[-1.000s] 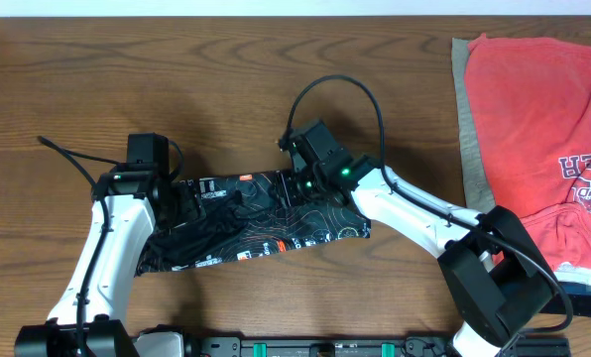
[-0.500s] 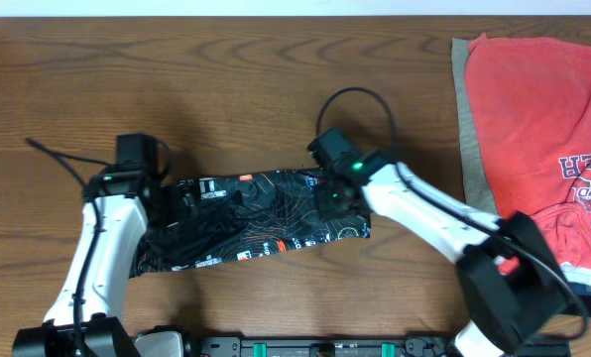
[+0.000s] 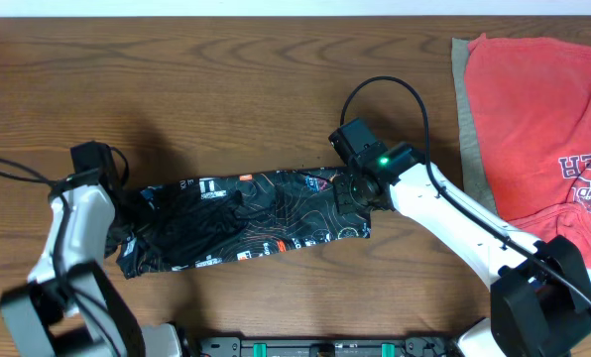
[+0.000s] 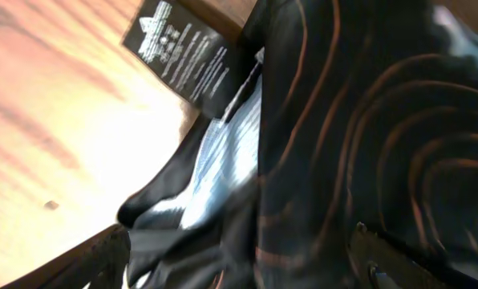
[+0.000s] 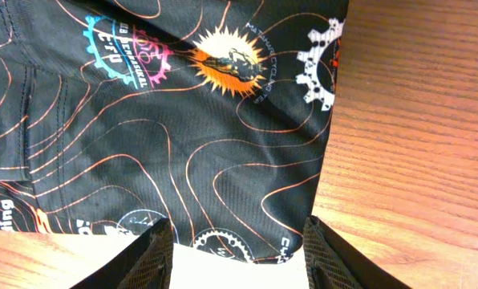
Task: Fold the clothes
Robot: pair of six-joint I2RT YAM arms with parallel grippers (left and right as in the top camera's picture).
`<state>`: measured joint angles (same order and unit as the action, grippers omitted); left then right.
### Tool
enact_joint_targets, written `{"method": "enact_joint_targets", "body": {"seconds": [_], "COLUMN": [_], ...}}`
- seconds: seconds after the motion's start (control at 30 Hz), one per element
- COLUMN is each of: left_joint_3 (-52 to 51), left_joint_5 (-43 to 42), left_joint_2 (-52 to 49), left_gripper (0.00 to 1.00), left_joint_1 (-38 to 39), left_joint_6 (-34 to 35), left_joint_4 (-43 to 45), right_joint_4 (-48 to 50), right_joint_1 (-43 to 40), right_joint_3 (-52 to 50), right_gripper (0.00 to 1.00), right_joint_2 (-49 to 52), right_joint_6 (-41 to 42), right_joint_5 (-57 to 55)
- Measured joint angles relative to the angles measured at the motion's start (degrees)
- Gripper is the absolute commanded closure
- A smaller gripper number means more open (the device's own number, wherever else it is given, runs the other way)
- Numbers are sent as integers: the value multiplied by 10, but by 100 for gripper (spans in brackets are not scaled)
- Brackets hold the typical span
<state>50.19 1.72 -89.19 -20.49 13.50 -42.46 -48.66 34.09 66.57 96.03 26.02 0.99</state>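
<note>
To get onto the bunched fold of the jersey between its spread fingers, beside the care label, my left gripper will lower first, then move outward.
The black jersey (image 3: 256,218) with orange contour lines lies folded in a long strip at the table's middle front. My left gripper (image 3: 132,213) is at its left end. In the left wrist view the fingers (image 4: 239,269) stand wide apart with bunched jersey fabric (image 4: 343,120) between them. My right gripper (image 3: 360,193) is at the jersey's right end, open. Its fingers (image 5: 239,249) straddle the jersey's edge (image 5: 183,120) just above it. The coral-red T-shirt (image 3: 533,109) lies on a beige garment (image 3: 466,129) at the far right.
A black care label (image 4: 179,60) with white print sticks out at the jersey's left end. Bare wooden table (image 3: 226,69) stretches behind the jersey. A dark rail (image 3: 325,347) runs along the front edge between the arm bases.
Both arms moved outward: the left gripper slid left and the right gripper slid right along the jersey. The jersey's left end was only uncovered further by the left arm, and the strip stayed in place.
</note>
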Motion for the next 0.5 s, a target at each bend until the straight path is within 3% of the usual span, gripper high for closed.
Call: {"method": "enact_joint_targets", "body": {"seconds": [0.5], "left_joint_3": [24], "left_joint_5": [-11], "left_joint_2": [-87], "left_gripper": [11], "left_joint_1": [-1], "left_joint_6": [-4], "left_joint_4": [29], "right_joint_4": [-23], "right_joint_1": [0], "right_joint_3": [0], "right_gripper": [50], "right_joint_2": [0], "right_joint_6": [0], "right_joint_5": [-4]}}
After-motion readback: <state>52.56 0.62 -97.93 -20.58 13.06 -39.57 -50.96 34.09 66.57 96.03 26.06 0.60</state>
